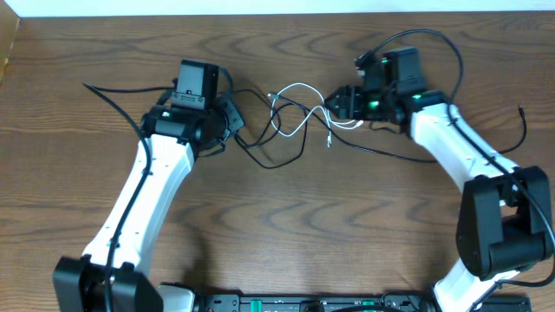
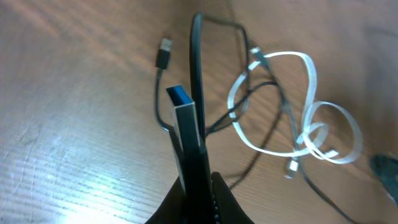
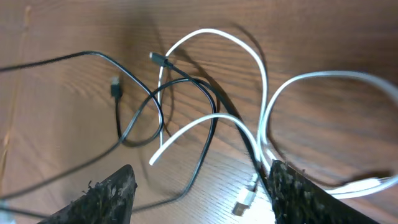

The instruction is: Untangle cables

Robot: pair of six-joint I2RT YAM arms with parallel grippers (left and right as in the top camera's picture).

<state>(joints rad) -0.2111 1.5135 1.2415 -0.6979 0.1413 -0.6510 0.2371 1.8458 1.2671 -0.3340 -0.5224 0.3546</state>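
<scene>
The black cable's plug is up off the wood (image 1: 230, 133) (image 2: 192, 140) beside the tangle, so my left gripper will lower and release it close to the table next.
A thin white cable (image 1: 295, 87) lies in loops mid-table, crossed with a thin black cable (image 1: 260, 163). My left gripper (image 1: 232, 120) is just left of the tangle. In the left wrist view it (image 2: 200, 177) is shut on the black cable (image 2: 196, 62) at a blue-tipped USB plug (image 2: 181, 99), with the white loops (image 2: 308, 65) beyond. My right gripper (image 1: 341, 102) is at the tangle's right edge. In the right wrist view it (image 3: 202, 199) is open over the table, the white cable (image 3: 214, 32) brushing its right finger and the black cable (image 3: 93, 54) running off left.
A loose black plug (image 2: 163, 54) lies on the wood left of the held cable. A white plug (image 3: 245, 198) lies between my right fingers. Thicker arm wires (image 1: 523, 121) trail at the right. Equipment lines the front edge (image 1: 303, 303).
</scene>
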